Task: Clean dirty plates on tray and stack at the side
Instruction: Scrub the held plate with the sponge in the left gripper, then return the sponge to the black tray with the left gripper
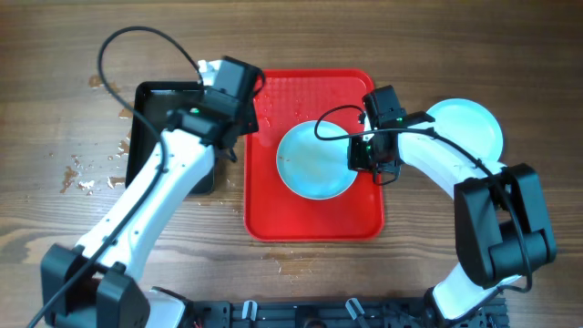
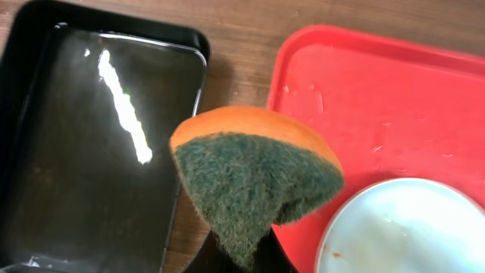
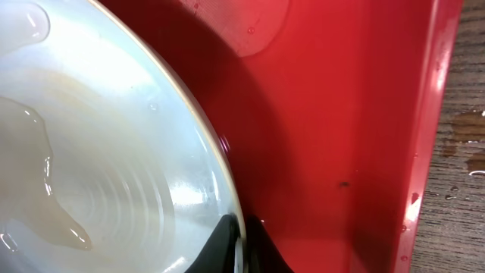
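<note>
My left gripper wipes the filmy plate next, then moves down into the black tray point(image 2: 95, 152) and lets go of the sponge point(image 2: 254, 171). The tray lies to the gripper's left in the overhead view.
A pale light-blue plate point(image 1: 314, 161) lies in the red tray point(image 1: 314, 223), wet, with a faint brownish film. My right gripper point(image 1: 366, 155) is shut on the plate's right rim; the right wrist view shows its fingers point(image 3: 241, 246) pinching the rim of the plate point(image 3: 91, 152) over the tray point(image 3: 341, 114). My left gripper point(image 1: 239, 111) is shut on an orange-and-green sponge point(image 2: 254, 171), held above the tray's left edge point(image 2: 356, 91), left of the plate point(image 2: 409, 227). Another plate point(image 1: 466, 128) sits on the table right of the tray.
A black rectangular tray point(image 1: 168, 137) with water in it stands left of the red tray; it also shows in the left wrist view point(image 2: 91, 152). Water drops and crumbs spot the wood at the far left point(image 1: 82, 173).
</note>
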Tool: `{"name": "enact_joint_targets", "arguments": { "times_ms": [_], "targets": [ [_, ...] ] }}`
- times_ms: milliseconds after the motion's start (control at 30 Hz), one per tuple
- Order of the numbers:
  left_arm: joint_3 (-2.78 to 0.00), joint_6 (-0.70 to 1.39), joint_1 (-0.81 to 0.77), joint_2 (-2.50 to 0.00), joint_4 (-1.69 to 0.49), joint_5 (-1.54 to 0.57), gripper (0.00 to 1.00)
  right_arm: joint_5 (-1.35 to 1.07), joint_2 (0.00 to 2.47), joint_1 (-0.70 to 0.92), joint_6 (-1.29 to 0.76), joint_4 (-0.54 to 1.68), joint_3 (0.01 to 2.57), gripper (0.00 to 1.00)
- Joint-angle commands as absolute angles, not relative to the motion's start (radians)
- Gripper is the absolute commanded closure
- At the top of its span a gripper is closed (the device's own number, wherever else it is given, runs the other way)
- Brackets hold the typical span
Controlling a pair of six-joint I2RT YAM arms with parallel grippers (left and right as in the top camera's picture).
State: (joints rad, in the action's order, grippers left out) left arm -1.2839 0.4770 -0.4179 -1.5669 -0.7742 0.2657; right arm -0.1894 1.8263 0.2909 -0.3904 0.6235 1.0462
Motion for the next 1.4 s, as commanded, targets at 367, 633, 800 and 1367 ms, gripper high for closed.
{"name": "enact_joint_targets", "arguments": {
  "times_ms": [367, 633, 800, 1367],
  "targets": [
    [-1.203, 0.445, -0.704, -1.918, -0.452, 0.202, 0.96, -0.111, 1.875, 0.284, -0.368, 0.635, 1.021, 0.93],
    [-1.182, 0.392, -0.656, -2.012, -0.444, 0.476, 0.96, -0.112, 1.875, 0.284, -0.369, 0.633, 1.021, 0.93],
    [-1.183, 0.391, -0.62, -1.943, -0.448, 0.528, 0.96, -0.111, 1.875, 0.284, -0.368, 0.633, 1.021, 0.93],
    [-1.073, 0.269, 0.002, -1.459, -0.72, 0.076, 0.96, -0.185, 1.861, 0.284, -0.247, 0.633, 1.023, 0.92]
  ]
}}
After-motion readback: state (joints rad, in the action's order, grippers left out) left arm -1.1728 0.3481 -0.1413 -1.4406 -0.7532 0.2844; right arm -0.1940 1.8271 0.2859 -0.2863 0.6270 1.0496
